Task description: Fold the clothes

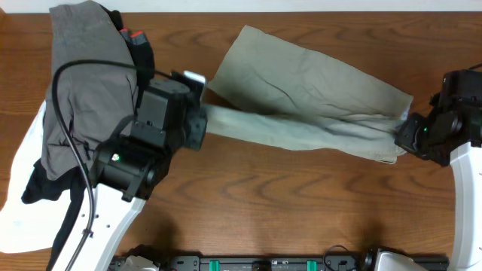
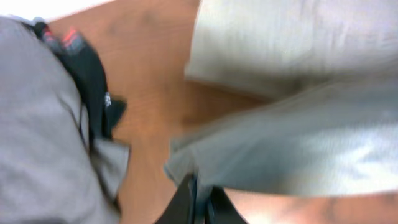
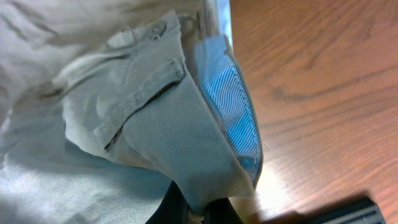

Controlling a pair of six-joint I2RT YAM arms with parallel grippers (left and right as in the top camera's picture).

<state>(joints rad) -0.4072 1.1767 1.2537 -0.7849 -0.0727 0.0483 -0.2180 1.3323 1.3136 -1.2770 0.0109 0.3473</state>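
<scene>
The hem will go away from my base next in my left gripper, and then it will go down over the end of the back leg [image 1: 230, 59] [image 2: 202, 35].
Light khaki shorts [image 1: 309, 94] lie stretched across the middle of the wooden table, one leg spread flat toward the back. The near leg is pulled taut into a band between both grippers. My left gripper [image 1: 202, 120] is shut on the leg hem [image 2: 199, 180] at the left end. At the right end my right gripper [image 1: 401, 139] is shut on the waistband [image 3: 205, 168], where a belt loop, a button and blue striped lining [image 3: 233, 106] show. The held cloth hangs well above the table.
A pile of other garments lies at the left edge: a grey one [image 1: 86, 83] on top, black [image 1: 45, 184] and white [image 1: 22, 203] beneath, partly under my left arm. Bare table [image 1: 301, 203] lies in front of the shorts.
</scene>
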